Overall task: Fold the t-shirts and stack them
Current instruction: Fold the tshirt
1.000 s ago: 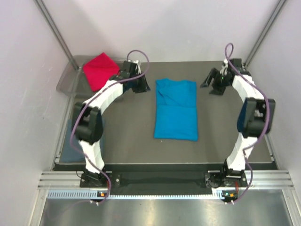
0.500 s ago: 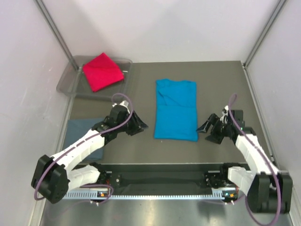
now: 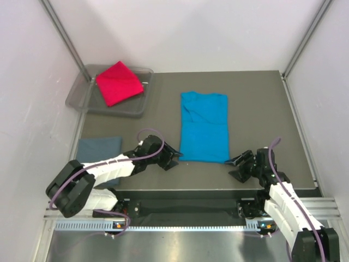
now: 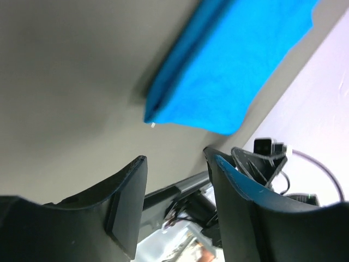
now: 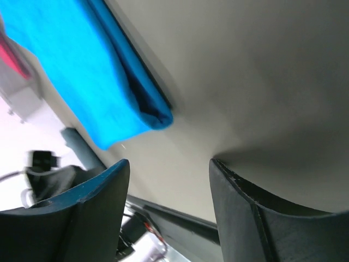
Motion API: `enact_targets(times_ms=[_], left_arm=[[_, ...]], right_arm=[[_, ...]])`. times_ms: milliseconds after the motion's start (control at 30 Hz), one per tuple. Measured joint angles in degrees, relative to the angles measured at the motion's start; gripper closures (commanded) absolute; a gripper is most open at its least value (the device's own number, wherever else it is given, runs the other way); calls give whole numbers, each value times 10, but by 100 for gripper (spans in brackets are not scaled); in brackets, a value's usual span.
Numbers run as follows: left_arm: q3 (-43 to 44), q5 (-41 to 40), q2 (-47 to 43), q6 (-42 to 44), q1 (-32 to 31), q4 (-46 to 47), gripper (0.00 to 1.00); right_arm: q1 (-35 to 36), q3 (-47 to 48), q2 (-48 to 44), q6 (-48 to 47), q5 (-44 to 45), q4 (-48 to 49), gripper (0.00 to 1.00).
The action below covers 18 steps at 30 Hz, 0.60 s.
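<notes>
The turquoise t-shirt's nearest corner (image 3: 181, 158) (image 4: 152, 114) lies flat just past my open fingers, so I should next lower my left gripper toward the tabletop around that corner and close it.
The turquoise t-shirt (image 3: 204, 127) lies folded into a long rectangle in the middle of the table. Its near-left corner (image 4: 163, 109) shows in the left wrist view, its near-right corner (image 5: 152, 114) in the right wrist view. The red t-shirt (image 3: 117, 82) sits folded in the tray at the back left. The slate grey-blue t-shirt (image 3: 101, 150) lies folded at the near left, partly under my left arm. My left gripper (image 3: 173, 156) is open and empty beside the turquoise shirt's near-left corner. My right gripper (image 3: 238, 164) is open and empty just off its near-right corner.
A clear grey plastic tray (image 3: 82, 98) holds the red shirt at the back left. White walls close in the table on three sides. The table's front edge and metal rail (image 3: 185, 210) run just in front of both grippers.
Both arms have swung from the far end of the turquoise shirt down to its near corners. The shirts have not moved.
</notes>
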Motion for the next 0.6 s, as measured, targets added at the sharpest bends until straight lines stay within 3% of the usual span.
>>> enact_targets(times_ms=[233, 600], left_arm=[[-3, -19, 49, -71, -3, 19, 47], [5, -21, 110, -147, -4, 39, 54]], right_arm=[[26, -2, 41, 73, 37, 63, 40], [84, 2, 105, 143, 101, 125, 53]])
